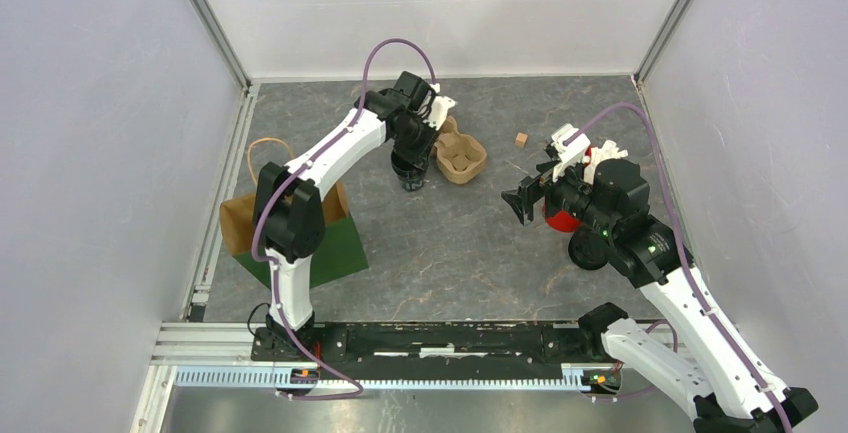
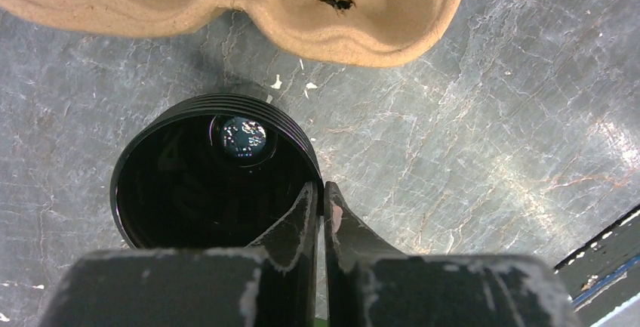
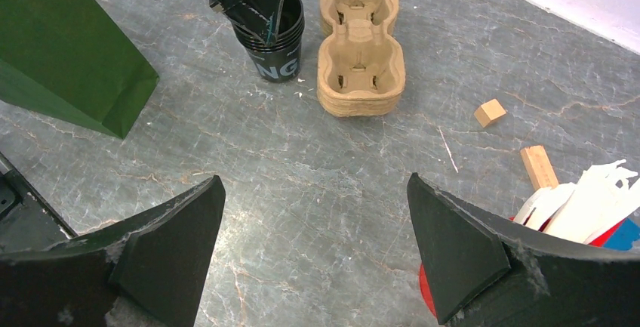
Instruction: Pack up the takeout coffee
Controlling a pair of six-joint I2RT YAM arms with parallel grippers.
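My left gripper raises the cup off its stack next, carries it back, lowers and releases it. Bare grey table with open room lies back from the gripper.
A small black disposable cup (image 2: 204,191) stands open, with no lid on it, on the grey table next to the brown pulp tray (image 2: 362,17). Its rim shows several ridges, like stacked cups. My left gripper (image 2: 323,189) is shut on the cup's rim, one finger inside and one outside. The cup also shows in the right wrist view (image 3: 273,59), with white letters on its side, and in the top view (image 1: 412,181). My right gripper (image 3: 315,183) is open and empty above bare table, far to the right (image 1: 522,203).
A paper bag (image 1: 285,228), brown and green, lies at the left. A red cup of white sticks (image 3: 581,206) stands by my right gripper. A black round object (image 1: 587,250) sits beside it, partly hidden by the arm. Wooden blocks (image 3: 490,112) lie at the right.
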